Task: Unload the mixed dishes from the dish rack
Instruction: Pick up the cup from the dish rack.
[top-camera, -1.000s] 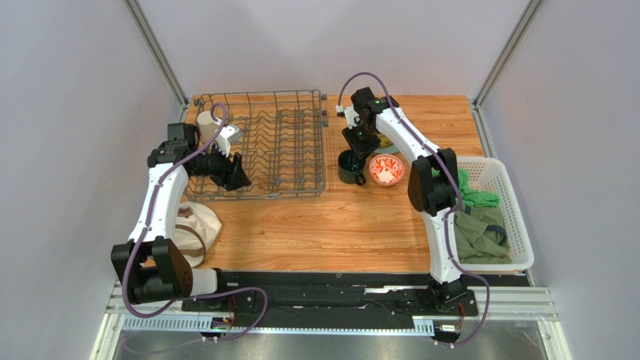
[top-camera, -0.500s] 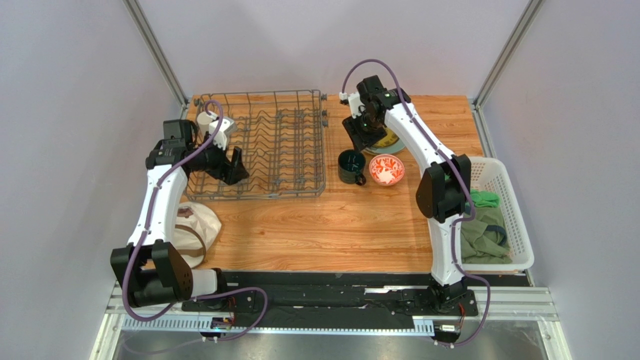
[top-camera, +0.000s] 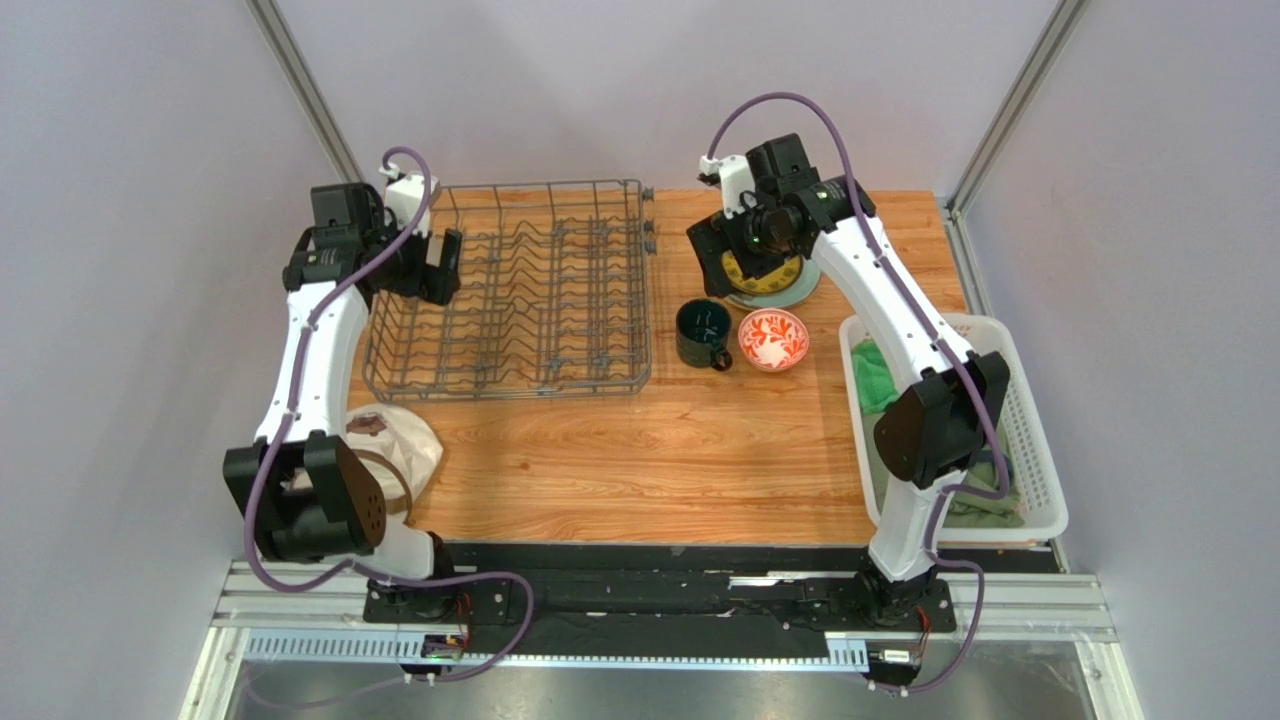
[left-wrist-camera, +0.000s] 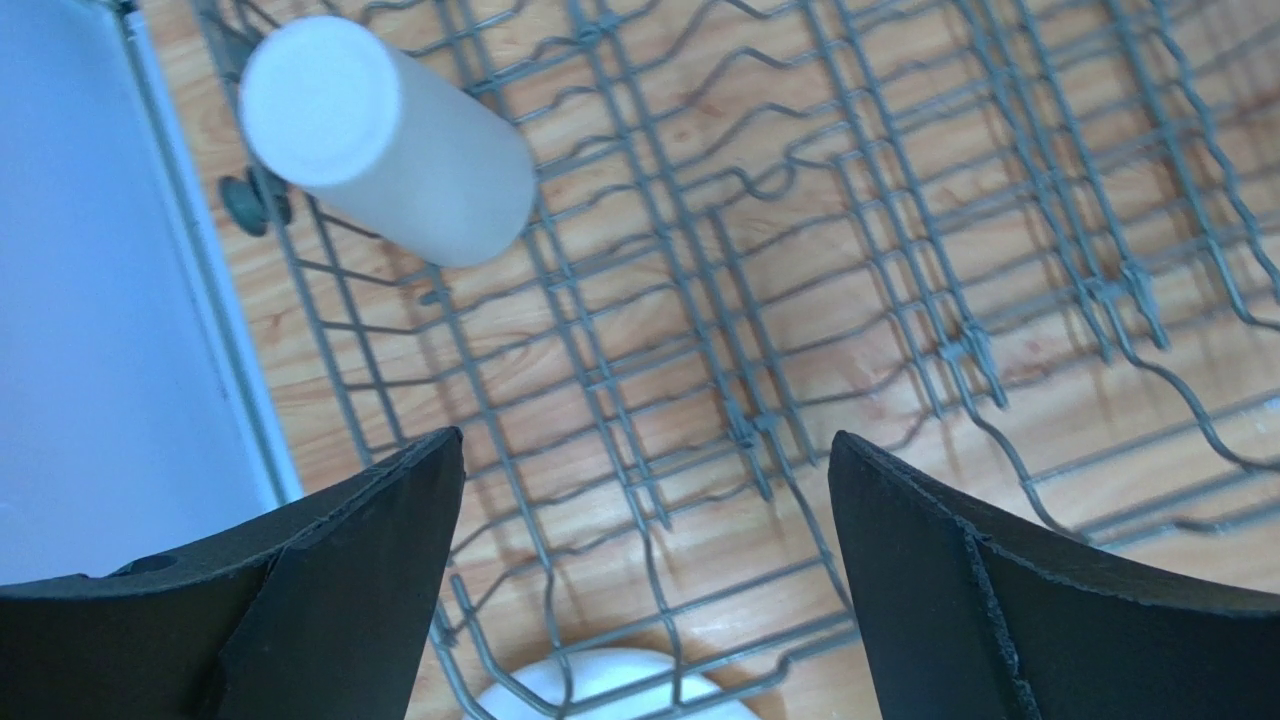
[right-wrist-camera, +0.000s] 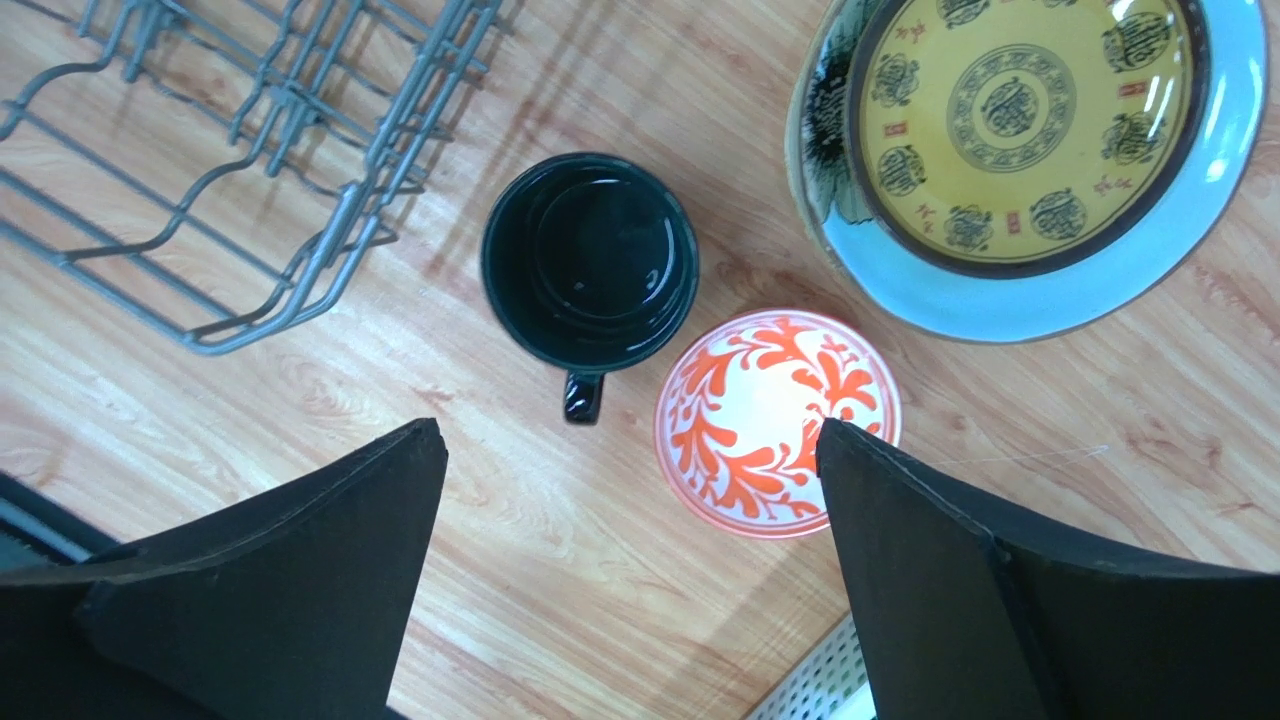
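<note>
My left gripper moves outward and down next, turning so that it straddles the cup's closed end beside the side of the rack.
The grey wire dish rack (top-camera: 529, 393) sits at the back left of the table. A beige handleless cup (left-wrist-camera: 383, 143) stands in the rack's (left-wrist-camera: 842, 270) far left corner, its closed end facing the camera; the left arm hides it in the top view. My left gripper (top-camera: 428, 278) (left-wrist-camera: 643, 438) hangs open above the rack's left side, short of the cup, holding nothing. To the right of the rack stand the dark green mug (top-camera: 700, 333) (right-wrist-camera: 589, 263), the red-and-white bowl (top-camera: 772, 341) (right-wrist-camera: 778, 420) and the yellow patterned plate (top-camera: 771, 279) (right-wrist-camera: 1022, 120), which lies on a pale plate (right-wrist-camera: 1052, 293). My right gripper (top-camera: 724, 258) (right-wrist-camera: 631, 435) is open and empty above them.
A cream cloth bag (top-camera: 394, 443) with a brown strap lies near the left arm's base. At the right edge a white slotted basket (top-camera: 1052, 495) holds green cloths (top-camera: 875, 368). A corner of the rack (right-wrist-camera: 226, 165) lies close to the mug.
Both grippers opened wide. The right one rose off the mug and drew back over the plates. The left one pulled back and left along the rack, now covering the cup from above.
</note>
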